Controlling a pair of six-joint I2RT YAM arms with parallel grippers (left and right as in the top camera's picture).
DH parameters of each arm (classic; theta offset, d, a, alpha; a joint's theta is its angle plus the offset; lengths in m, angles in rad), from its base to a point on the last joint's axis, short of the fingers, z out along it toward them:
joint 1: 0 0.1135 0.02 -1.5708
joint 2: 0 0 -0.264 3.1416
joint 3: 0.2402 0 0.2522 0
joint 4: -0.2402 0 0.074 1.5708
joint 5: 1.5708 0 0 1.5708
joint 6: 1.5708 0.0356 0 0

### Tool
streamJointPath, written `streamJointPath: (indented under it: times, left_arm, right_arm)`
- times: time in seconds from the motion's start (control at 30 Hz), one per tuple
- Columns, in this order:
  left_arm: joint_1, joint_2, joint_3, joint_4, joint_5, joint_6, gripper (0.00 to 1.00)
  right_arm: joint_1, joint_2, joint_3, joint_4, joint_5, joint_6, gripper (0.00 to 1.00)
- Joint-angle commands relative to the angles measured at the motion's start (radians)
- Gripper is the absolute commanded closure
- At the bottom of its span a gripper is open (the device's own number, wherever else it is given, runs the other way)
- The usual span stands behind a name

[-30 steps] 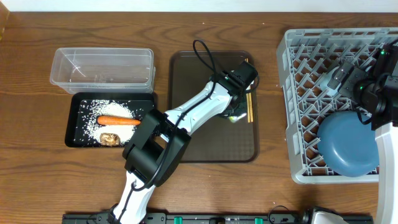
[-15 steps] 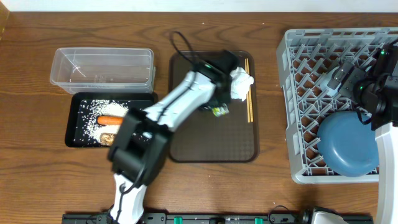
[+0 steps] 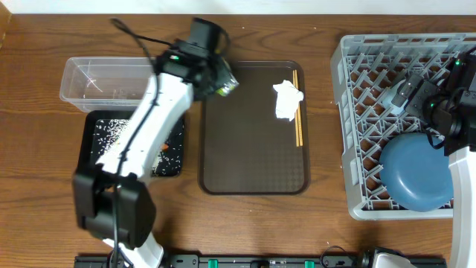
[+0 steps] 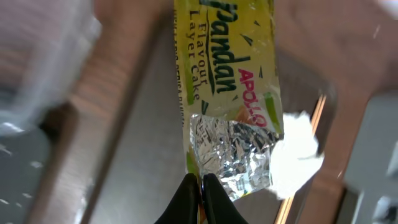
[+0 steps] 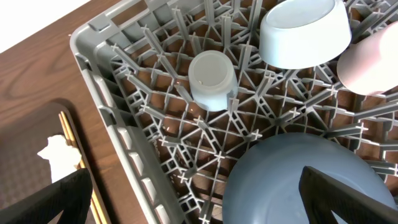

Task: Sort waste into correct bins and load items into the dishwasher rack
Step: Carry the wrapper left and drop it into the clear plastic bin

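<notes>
The robot should next swing its left gripper to the left in the overhead view, then over the open clear tub (image 3: 113,81) (image 4: 36,51), to keep the wrapper apart from the rice in the black tray.
My left gripper (image 3: 222,80) (image 4: 200,186) is shut on the lower edge of the green-yellow wrapper (image 3: 228,85) (image 4: 227,81). It holds the wrapper in the air over the back left corner of the brown tray (image 3: 253,149), beside the clear tub (image 3: 104,83). The black tray (image 3: 100,114) holds rice (image 3: 111,131); my left arm hides most of the carrot (image 3: 162,147). A crumpled tissue (image 3: 288,99) (image 5: 59,158) lies by the chopsticks (image 3: 297,104). My right gripper (image 3: 413,95) (image 5: 205,199) hangs open over the rack (image 3: 349,134).
The rack (image 5: 118,124) holds the blue plate (image 3: 416,173) (image 5: 298,180), a pale cup (image 5: 211,79), the bowl (image 5: 305,31) and a second cup (image 5: 373,59). My left arm stretches across the black tray from the front edge.
My left gripper closed on the wrapper at the middle of the brown tray, lifted it and swung back and left toward the clear tub. The tissue stayed on the tray. The right arm held still.
</notes>
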Motion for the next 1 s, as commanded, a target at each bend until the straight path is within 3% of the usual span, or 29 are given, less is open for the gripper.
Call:
streamJointPath:
  times: [0.0, 0.27, 0.43, 0.67, 0.97]
  left_arm:
    - [0.099, -0.037, 0.006, 0.001, -0.028, -0.036, 0.94]
    - [0.338, -0.007, 0.004, 0.003, -0.035, -0.256, 0.94]
    - [0.438, 0.008, 0.003, 0.019, -0.035, -0.283, 0.94]
    - [0.483, 0.008, -0.016, -0.025, -0.035, -0.396, 0.94]
    - [0.482, 0.008, -0.092, 0.042, -0.035, -0.421, 0.92]
  right_arm:
    - [-0.005, 0.001, 0.009, 0.002, 0.003, -0.001, 0.01]
    - [-0.005, 0.001, 0.009, 0.002, 0.003, -0.001, 0.01]
    - [-0.005, 0.001, 0.009, 0.002, 0.003, -0.001, 0.01]
    - [-0.005, 0.001, 0.009, 0.002, 0.003, -0.001, 0.01]
    - [-0.005, 0.001, 0.009, 0.002, 0.003, -0.001, 0.01]
